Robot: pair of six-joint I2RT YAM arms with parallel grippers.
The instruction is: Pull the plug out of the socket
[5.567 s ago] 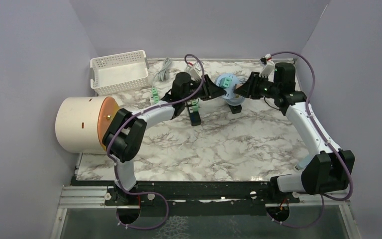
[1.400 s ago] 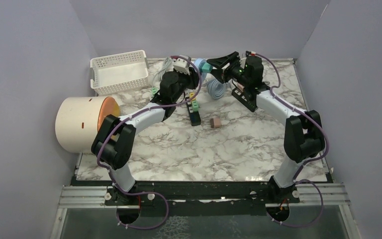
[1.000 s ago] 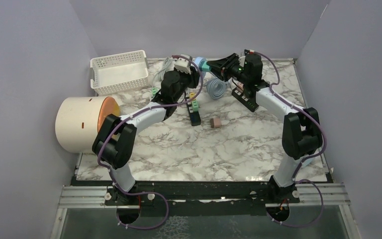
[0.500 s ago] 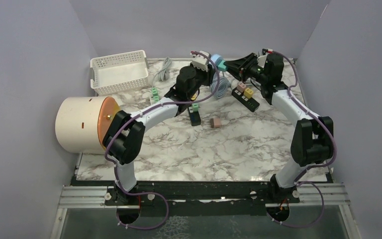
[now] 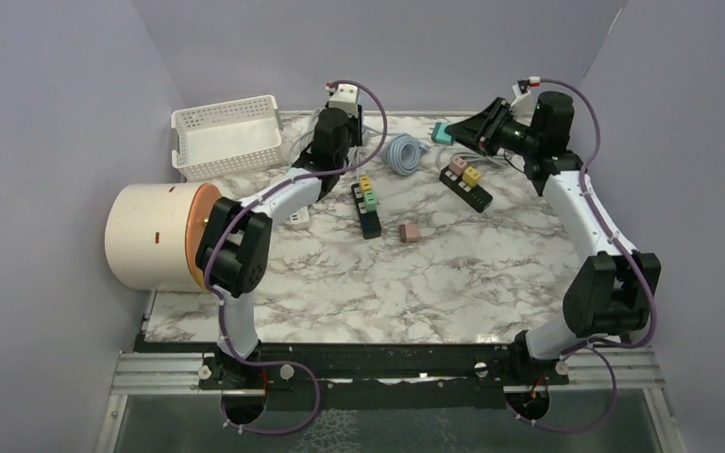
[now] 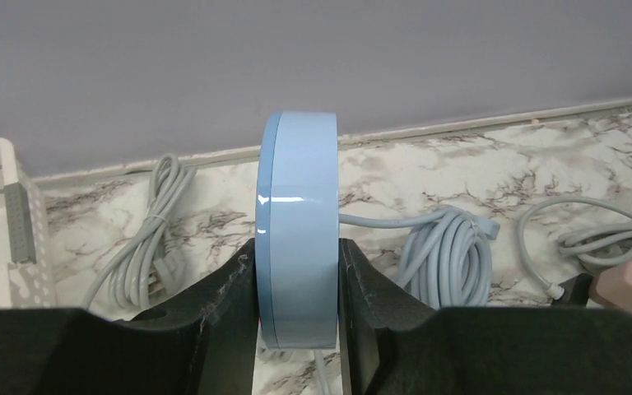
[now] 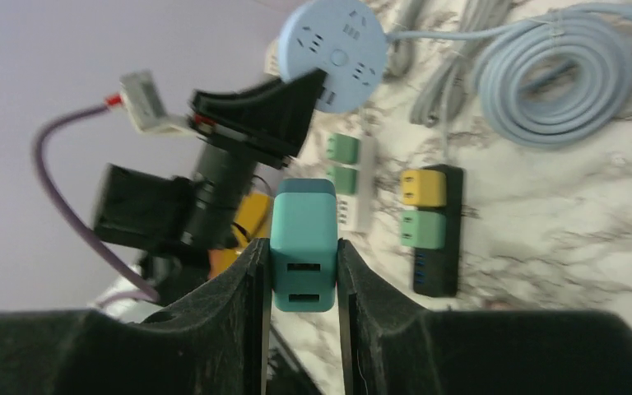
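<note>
The left gripper lowers a little next and lets the socket point(image 6: 299, 239) drop onto the tabletop point(image 6: 214, 262) beside the grey cable bundle below it, since the plug is out.
My left gripper point(image 6: 296, 265) is shut on the rim of the round light-blue socket point(image 6: 299, 239), held edge-on above the table at the back. In the right wrist view the socket's face point(image 7: 339, 51) shows in the left gripper, with no plug in it. My right gripper point(image 7: 303, 271) is shut on the teal plug point(image 7: 303, 239). In the top view the teal plug point(image 5: 441, 133) sits at the right gripper's point(image 5: 449, 135) tips, well to the right of the left gripper point(image 5: 332, 127). The socket's coiled blue cord point(image 5: 403, 152) lies between them.
A white basket point(image 5: 227, 137) stands at the back left and a large cream cylinder point(image 5: 151, 236) at the left. Two black power strips point(image 5: 368, 212) point(image 5: 469, 186) carry coloured plugs. A pink plug point(image 5: 410, 231) lies loose. A grey cable bundle point(image 6: 144, 247) lies by the back wall.
The grippers have drawn apart: the right moved right with the teal plug, the left moved left with the blue socket. Plug and socket, close together before, are now separate.
</note>
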